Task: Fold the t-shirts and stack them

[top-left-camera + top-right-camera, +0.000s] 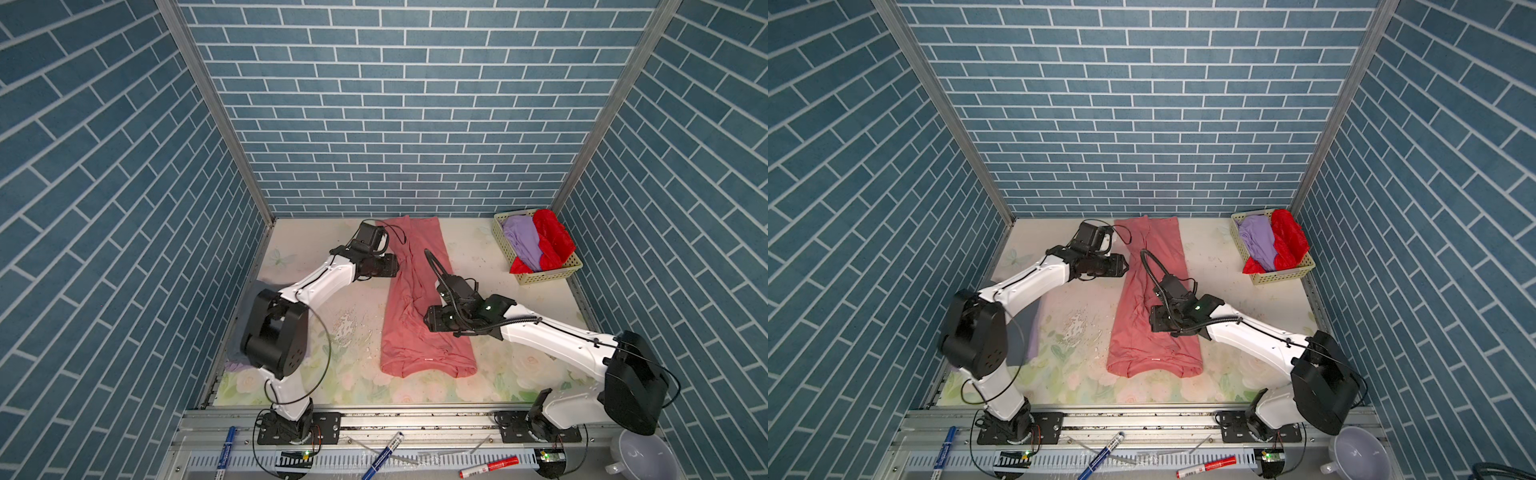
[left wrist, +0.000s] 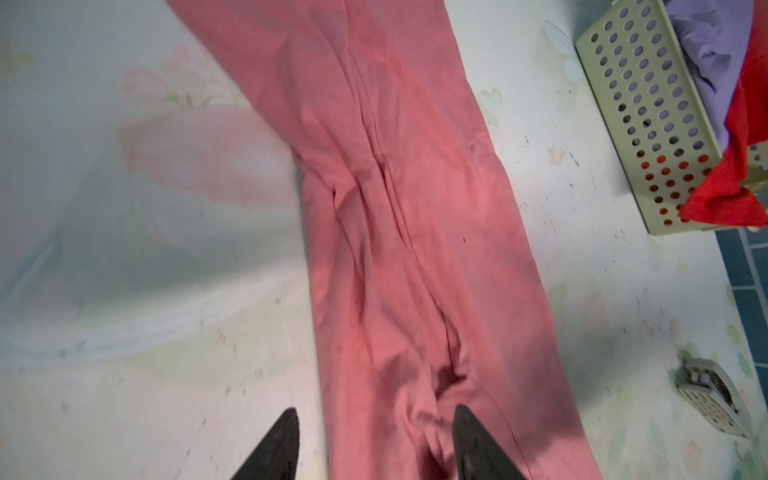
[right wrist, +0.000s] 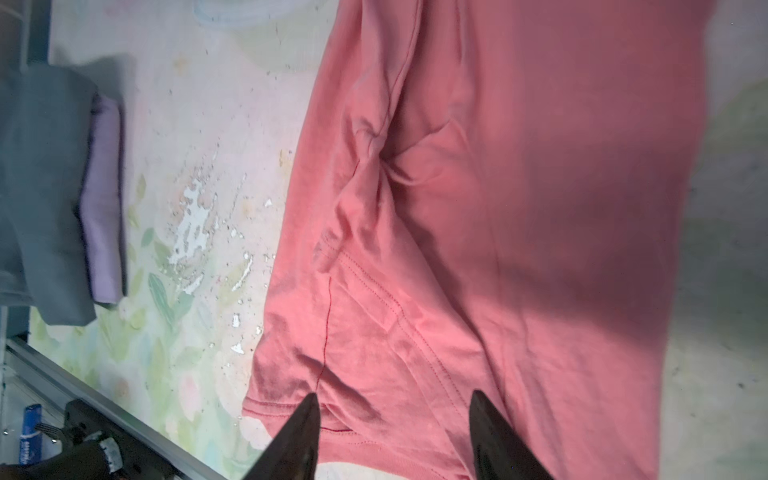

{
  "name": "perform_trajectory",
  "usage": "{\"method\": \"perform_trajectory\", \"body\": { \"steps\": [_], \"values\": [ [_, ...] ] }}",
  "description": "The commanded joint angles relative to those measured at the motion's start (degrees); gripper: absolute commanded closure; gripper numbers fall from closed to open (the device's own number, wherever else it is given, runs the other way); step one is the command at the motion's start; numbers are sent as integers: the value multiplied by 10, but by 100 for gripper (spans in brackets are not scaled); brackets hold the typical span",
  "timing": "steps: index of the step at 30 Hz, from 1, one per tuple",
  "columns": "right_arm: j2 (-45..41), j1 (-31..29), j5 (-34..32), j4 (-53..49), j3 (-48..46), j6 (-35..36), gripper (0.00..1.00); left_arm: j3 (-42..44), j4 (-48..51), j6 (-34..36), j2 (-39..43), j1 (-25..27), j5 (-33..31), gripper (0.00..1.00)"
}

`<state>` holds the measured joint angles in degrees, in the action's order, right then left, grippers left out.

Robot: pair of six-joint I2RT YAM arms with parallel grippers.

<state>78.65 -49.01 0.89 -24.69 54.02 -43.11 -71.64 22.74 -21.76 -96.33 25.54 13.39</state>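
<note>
Next, my left gripper will move back and down to close on the pink t-shirt's near corner facing the slate grey shirt (image 3: pixel 41 187), since that corner lies below it, nearer my base.
A salmon pink t-shirt (image 1: pixel 405 336) lies as a long narrow strip down the middle of the table, with its neck label at the near end. My left gripper (image 1: pixel 395 266) hovers at the strip's left edge near the far half. In the left wrist view it (image 2: pixel 376 415) is open, one finger over the table and one over the pink cloth (image 2: pixel 415 208). My right gripper (image 1: pixel 428 322) is over the near half, open above the cloth (image 3: pixel 540 208) and holding nothing (image 3: pixel 395 399). A folded slate grey shirt (image 3: pixel 41 187) lies on a lavender one (image 3: pixel 104 199) at the table's left edge.
A cream basket (image 1: pixel 540 276) at the back right holds a crumpled lavender shirt (image 1: pixel 521 239) and a bright red one (image 1: pixel 552 237). Brick-patterned walls close in three sides. Markers (image 1: pixel 382 455) lie on the front rail, and a white mug (image 1: pixel 644 455) stands at the near right.
</note>
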Motion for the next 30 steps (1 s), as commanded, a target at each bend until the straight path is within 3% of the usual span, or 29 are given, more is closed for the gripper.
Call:
{"method": "perform_trajectory", "body": {
  "steps": [1, 4, 8, 14, 19, 25, 30],
  "values": [
    [-34, 20, 12, -17, -50, -22, 40, 115, 37, -32, 59, 1, 13, 41],
    [-80, 37, 30, -19, -93, -42, 34, 193, 78, -48, 137, 4, 21, 40],
    [-146, 74, 38, -35, -159, -68, 25, 306, 48, -110, 222, 13, 93, 38],
    [-215, 106, 70, -42, -236, -96, 23, 408, -10, -195, 278, 56, 117, 37],
    [-216, 108, 95, -12, -280, -119, 24, 444, -49, -235, 264, 89, 122, 37],
    [-196, 109, 122, 45, -320, -143, 25, 478, -171, -308, 208, 145, 125, 39],
    [-157, 109, 150, 87, -333, -146, 29, 477, -230, -344, 162, 187, 137, 50]
  ]
}}
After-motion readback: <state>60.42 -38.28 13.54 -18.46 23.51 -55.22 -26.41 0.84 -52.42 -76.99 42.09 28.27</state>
